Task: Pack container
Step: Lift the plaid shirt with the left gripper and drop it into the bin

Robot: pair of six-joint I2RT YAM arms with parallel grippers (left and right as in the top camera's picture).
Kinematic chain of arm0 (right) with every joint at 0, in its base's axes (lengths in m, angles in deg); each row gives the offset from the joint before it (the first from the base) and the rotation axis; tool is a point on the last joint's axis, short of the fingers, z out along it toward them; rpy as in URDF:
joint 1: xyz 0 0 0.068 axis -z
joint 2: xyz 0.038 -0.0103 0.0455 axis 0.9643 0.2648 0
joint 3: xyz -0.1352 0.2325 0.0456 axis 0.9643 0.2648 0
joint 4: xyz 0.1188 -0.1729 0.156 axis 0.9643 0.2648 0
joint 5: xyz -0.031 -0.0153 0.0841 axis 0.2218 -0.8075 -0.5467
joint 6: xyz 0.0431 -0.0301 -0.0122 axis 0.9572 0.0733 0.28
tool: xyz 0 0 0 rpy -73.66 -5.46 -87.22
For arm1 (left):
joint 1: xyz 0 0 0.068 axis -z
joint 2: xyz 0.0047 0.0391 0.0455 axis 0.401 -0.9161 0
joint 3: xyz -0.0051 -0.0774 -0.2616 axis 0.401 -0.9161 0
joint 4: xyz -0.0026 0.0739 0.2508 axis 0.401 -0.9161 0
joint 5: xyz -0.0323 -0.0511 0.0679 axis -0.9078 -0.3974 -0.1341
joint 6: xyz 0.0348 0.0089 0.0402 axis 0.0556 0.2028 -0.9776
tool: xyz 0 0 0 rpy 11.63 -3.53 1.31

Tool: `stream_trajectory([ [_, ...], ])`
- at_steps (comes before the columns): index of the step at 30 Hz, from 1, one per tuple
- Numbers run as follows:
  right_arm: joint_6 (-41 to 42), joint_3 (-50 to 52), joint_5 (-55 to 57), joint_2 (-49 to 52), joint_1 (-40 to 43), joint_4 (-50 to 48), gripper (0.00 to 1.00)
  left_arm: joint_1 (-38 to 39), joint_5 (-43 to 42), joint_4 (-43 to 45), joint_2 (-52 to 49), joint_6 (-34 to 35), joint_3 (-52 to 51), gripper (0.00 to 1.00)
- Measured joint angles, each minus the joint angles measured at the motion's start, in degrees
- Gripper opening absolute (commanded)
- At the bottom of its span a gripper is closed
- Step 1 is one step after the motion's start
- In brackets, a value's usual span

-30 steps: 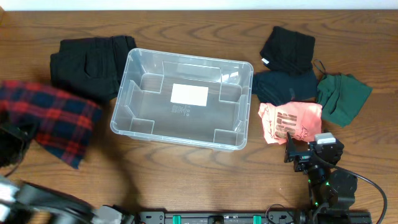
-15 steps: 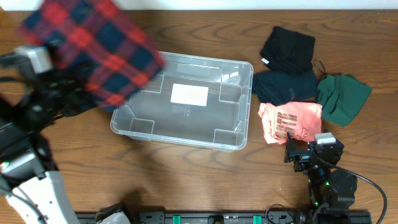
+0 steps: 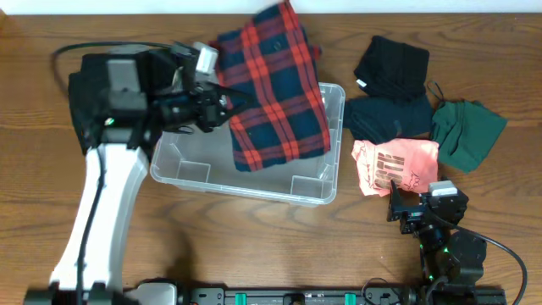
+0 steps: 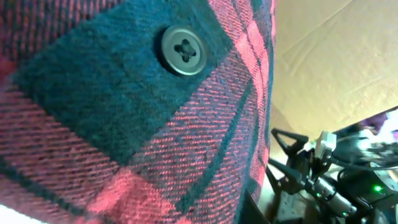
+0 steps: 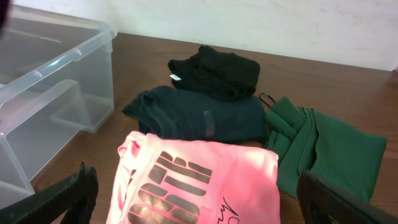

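The shirt overhangs the container's far rim, so I should next move my left gripper down and left in the overhead view to the container's bare bottom and release the shirt.
The clear plastic container (image 3: 196,168) sits in the middle of the table, and its near corner shows in the right wrist view (image 5: 43,93). My left gripper (image 3: 225,103) is shut on a red and navy plaid shirt (image 3: 278,89) and holds it over the container's back right part, where it drapes past the far rim. The shirt's cloth and a dark button fill the left wrist view (image 4: 124,112) and hide the fingers. My right gripper (image 3: 412,207) is open and empty at the front right, low in front of a pink printed shirt (image 5: 199,180).
A black folded garment (image 3: 85,106) lies left of the container, partly under my left arm. To the right lie a black garment (image 3: 391,66), a dark navy one (image 3: 385,114), a green one (image 3: 466,131) and the pink shirt (image 3: 394,165).
My left arm has swung the plaid shirt from the table's left side up and to the right, over the container. The right arm has not moved.
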Motion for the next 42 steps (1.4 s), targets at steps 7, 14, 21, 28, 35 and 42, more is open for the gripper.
stream_trajectory([
  [7,0.02,0.00,0.00,0.00,0.00,0.00,0.99,0.07,1.27,-8.11,-9.31,-2.32,0.00,0.06],
  [14,0.00,0.00,0.00,0.00,0.00,0.00,0.99,0.07,3.15,-14.67,-17.90,-6.23,0.00,0.06],
  [21,0.00,0.00,0.00,0.00,0.00,0.00,0.99,0.02,5.09,-17.92,-19.17,-8.28,0.02,0.06],
  [28,0.00,0.00,0.00,0.00,0.00,0.00,0.99,-0.37,17.59,-22.25,-19.17,-11.06,0.07,0.06],
  [35,0.00,0.00,0.00,0.00,0.00,0.02,0.99,-0.35,29.75,-17.38,-19.17,-14.86,0.07,0.06],
  [42,0.02,0.00,0.00,0.00,0.00,0.00,0.99,-0.35,34.77,-12.57,-19.17,-19.50,0.07,0.45],
])
